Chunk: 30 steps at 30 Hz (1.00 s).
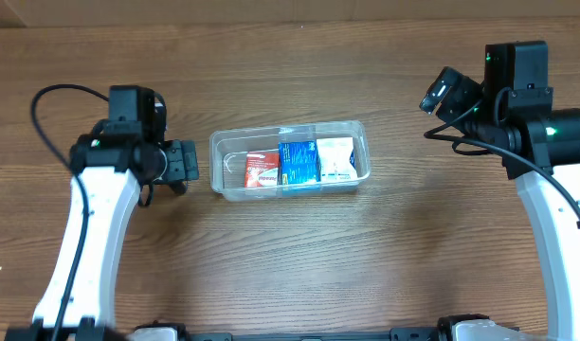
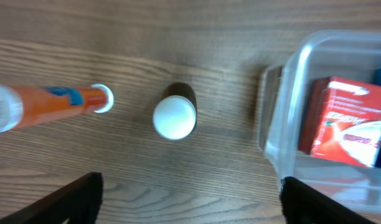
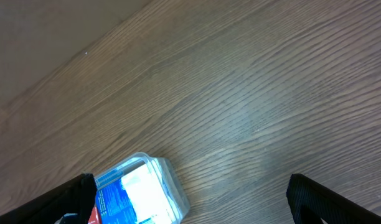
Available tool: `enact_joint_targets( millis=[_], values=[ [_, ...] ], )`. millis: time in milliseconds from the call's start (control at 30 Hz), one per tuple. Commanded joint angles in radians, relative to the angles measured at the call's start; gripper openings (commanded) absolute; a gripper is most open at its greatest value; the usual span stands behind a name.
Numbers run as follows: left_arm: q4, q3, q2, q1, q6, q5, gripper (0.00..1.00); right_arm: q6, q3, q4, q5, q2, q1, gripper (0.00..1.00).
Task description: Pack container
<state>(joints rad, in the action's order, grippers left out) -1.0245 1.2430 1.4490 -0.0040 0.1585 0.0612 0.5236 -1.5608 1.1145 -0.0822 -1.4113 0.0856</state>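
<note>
My open left gripper lowers over the cylinder's white round cap (image 2: 175, 117) next, one finger on each side, and closes, since the dark cylinder still stands outside the container (image 2: 284, 93).
The clear plastic container (image 1: 219, 152) lies mid-table and holds a red box (image 1: 262, 169), a blue box (image 1: 298, 162) and a white box (image 1: 335, 159) side by side. My left gripper (image 1: 184, 164) is open and empty, just left of the container's left end. In the left wrist view the gripper (image 2: 190, 208) hangs above a dark cylinder with a white round cap, with the container (image 2: 284, 93) and the red box (image 2: 346, 121) at the right. My right gripper (image 1: 444, 95) is open and empty, far off to the container's upper right. The right wrist view (image 3: 190, 208) shows the container's end (image 3: 169, 186).
In the left wrist view an orange tube with a clear cap (image 2: 47, 102) stands upright on the wood at the left. A dark cylinder with a white round cap (image 2: 175, 115) lies between the tube and the container. Both are hidden under the left arm in the overhead view.
</note>
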Motion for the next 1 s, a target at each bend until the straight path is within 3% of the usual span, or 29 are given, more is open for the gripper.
enact_joint_targets(
  millis=[0,167,433,500,667,867,967],
  values=[
    [0.000,0.015,0.104,0.032,0.054,-0.014,0.92,-0.001,-0.005,-0.005,-0.003,0.007,-0.003,1.00],
    [0.027,0.015,0.192,0.066,0.064,-0.051,0.91,-0.001,-0.005,-0.005,-0.003,0.007,-0.003,1.00],
    [0.094,0.014,0.298,0.078,0.063,-0.026,0.70,-0.001,-0.005,-0.005,-0.003,0.007,-0.003,1.00],
    [0.094,0.015,0.311,0.079,0.063,-0.028,0.52,-0.001,-0.005,-0.005,-0.003,0.007,-0.003,1.00],
    [0.076,0.043,0.271,0.078,0.058,-0.028,0.25,-0.001,-0.005,-0.005,-0.003,0.007,-0.003,1.00],
    [-0.154,0.338,0.086,0.017,0.043,-0.082,0.19,-0.001,-0.005,-0.005,-0.003,0.007,-0.003,1.00],
    [-0.210,0.414,0.006,-0.135,0.043,-0.084,0.19,-0.001,-0.005,-0.005,-0.003,0.007,-0.003,1.00]
  ],
)
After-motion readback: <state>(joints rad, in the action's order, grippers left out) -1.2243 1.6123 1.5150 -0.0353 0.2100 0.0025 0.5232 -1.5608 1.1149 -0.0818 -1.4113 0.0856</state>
